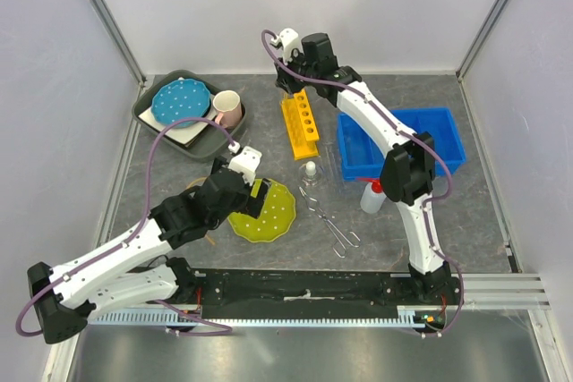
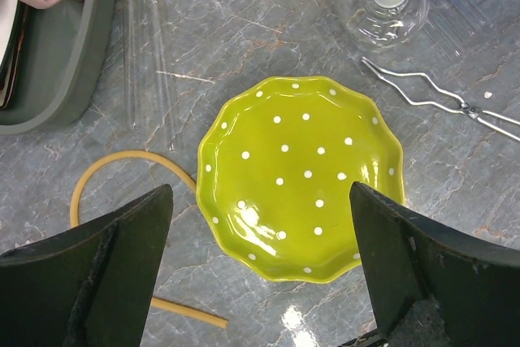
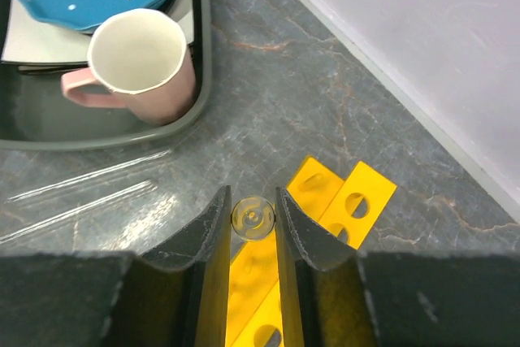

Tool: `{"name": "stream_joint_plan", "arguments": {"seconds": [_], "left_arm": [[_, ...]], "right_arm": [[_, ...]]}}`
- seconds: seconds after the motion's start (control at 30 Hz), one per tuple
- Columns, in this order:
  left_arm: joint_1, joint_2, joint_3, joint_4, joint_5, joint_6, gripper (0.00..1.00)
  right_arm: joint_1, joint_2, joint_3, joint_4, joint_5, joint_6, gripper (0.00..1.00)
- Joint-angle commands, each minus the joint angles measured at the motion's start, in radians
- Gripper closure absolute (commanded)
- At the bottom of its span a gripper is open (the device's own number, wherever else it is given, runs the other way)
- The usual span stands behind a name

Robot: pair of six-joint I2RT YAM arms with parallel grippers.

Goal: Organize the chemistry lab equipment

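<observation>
My right gripper should next move down toward the part of the yellow rack beside the holes and open, because the tube hangs upright above the rack's far end.
My right gripper (image 3: 253,198) is shut on a thin clear tube (image 3: 253,219), seen end-on and held upright over the far end of the yellow test-tube rack (image 3: 345,198). In the top view this gripper (image 1: 288,89) hangs above the rack (image 1: 301,124). My left gripper (image 2: 260,205) is open and empty above the yellow-green dotted plate (image 2: 301,172). Two loose clear tubes (image 2: 142,62) lie on the table beside the grey tray. The white-capped flask (image 1: 310,170), the metal tongs (image 1: 329,219) and the red-capped squeeze bottle (image 1: 372,196) sit right of the plate.
A grey tray (image 1: 143,114) at back left holds a blue dotted plate (image 1: 179,100) and a pink mug (image 1: 227,107). A blue bin (image 1: 403,145) stands at right. A tan rubber hose (image 2: 106,172) curls near the yellow-green plate. Walls enclose three sides.
</observation>
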Motion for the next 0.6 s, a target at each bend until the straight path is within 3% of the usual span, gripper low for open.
{"name": "stream_joint_plan", "arguments": {"seconds": [0.0, 0.57], "left_arm": [[0.006, -0.011, 0.007, 0.013, -0.037, 0.03, 0.04], [0.008, 0.0, 0.002, 0.013, -0.028, 0.019, 0.04]], "right_arm": [[-0.006, 0.04, 0.073, 0.075, 0.048, -0.021, 0.75], [-0.003, 0.126, 0.084, 0.129, 0.114, -0.071, 0.74]]}}
